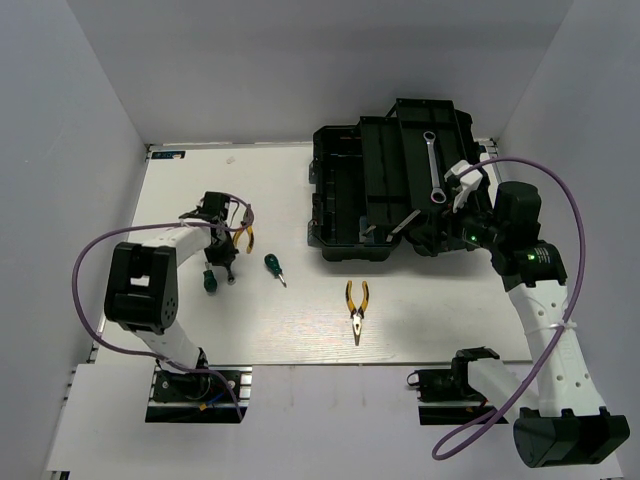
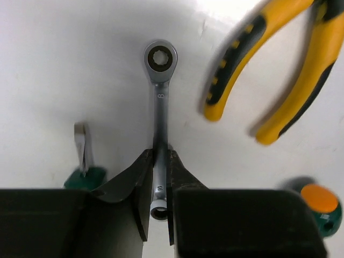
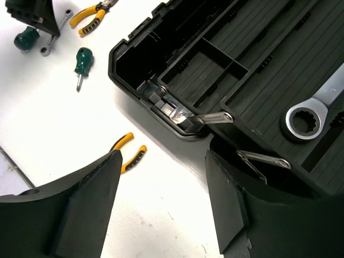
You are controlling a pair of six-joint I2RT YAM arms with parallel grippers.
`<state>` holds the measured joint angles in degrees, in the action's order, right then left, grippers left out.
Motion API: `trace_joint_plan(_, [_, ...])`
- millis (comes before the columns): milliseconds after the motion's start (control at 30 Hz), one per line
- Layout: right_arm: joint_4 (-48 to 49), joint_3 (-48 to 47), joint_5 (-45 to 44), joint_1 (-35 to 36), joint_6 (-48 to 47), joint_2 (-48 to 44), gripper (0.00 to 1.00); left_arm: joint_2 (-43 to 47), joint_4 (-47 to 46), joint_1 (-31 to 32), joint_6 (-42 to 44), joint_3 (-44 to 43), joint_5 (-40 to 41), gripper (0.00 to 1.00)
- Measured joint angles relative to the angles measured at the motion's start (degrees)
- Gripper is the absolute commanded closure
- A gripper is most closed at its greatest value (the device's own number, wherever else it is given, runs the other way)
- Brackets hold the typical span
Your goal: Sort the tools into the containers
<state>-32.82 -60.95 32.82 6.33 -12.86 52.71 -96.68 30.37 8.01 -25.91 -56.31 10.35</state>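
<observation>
Both tools are wrenches, so my left gripper needs to move up, outward and to the right in the top view and release over the tray [image 1: 417,168] beside the larger wrench.
My left gripper [image 2: 160,156] is shut on the shaft of a small silver ratchet wrench [image 2: 159,91], which points away from me over the white table. Yellow-handled pliers [image 2: 269,70] lie just right of it, and green screwdrivers sit on either side [image 2: 86,172] [image 2: 321,207]. In the top view the left gripper [image 1: 226,262] is at the table's left. The open black toolbox [image 1: 350,190] holds a larger silver wrench [image 1: 432,165] [image 3: 309,117]. My right gripper [image 3: 163,156] stands open and empty over the table at the toolbox's near corner.
A second pair of yellow pliers [image 1: 357,310] [image 3: 129,152] lies mid-table and a green screwdriver [image 1: 273,266] [image 3: 81,62] left of it. Metal hinge arms join the trays at the toolbox's near edge. White walls enclose the table.
</observation>
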Motion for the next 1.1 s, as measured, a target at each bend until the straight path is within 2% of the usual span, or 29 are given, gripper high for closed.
trace_joint_plan(200, [0.0,0.0,0.2,0.0,0.0,0.0,0.30,6.2,3.8,0.3,1.2,0.6,-2.7,1.00])
trace_joint_plan(433, [0.0,0.0,-0.1,0.0,0.0,0.0,0.30,12.4,5.6,1.0,2.8,-4.3,-8.8,1.00])
trace_joint_plan(500, [0.3,0.0,-1.5,0.0,0.5,0.0,0.52,13.2,5.7,1.4,3.4,-6.6,-11.8,1.00])
trace_joint_plan(567, [1.0,0.0,-4.3,0.0,1.5,0.0,0.82,13.3,5.6,2.4,3.9,-9.7,-15.2,1.00])
trace_joint_plan(600, [1.5,0.0,-6.6,0.0,2.6,0.0,1.00,13.2,5.7,3.1,4.1,-11.8,-16.9,1.00])
trace_joint_plan(733, [2.9,0.0,-15.0,-0.1,5.6,0.0,1.00,10.7,5.9,6.8,4.5,-23.6,-23.8,1.00])
trace_joint_plan(967, [4.4,0.0,-24.8,-0.6,8.2,0.0,1.00,-2.2,5.2,16.0,4.2,-52.7,-33.1,1.00])
trace_joint_plan(1100, [5.0,0.0,-31.3,-1.2,9.1,0.0,1.00,-9.2,2.4,21.2,2.2,-62.3,-36.9,1.00])
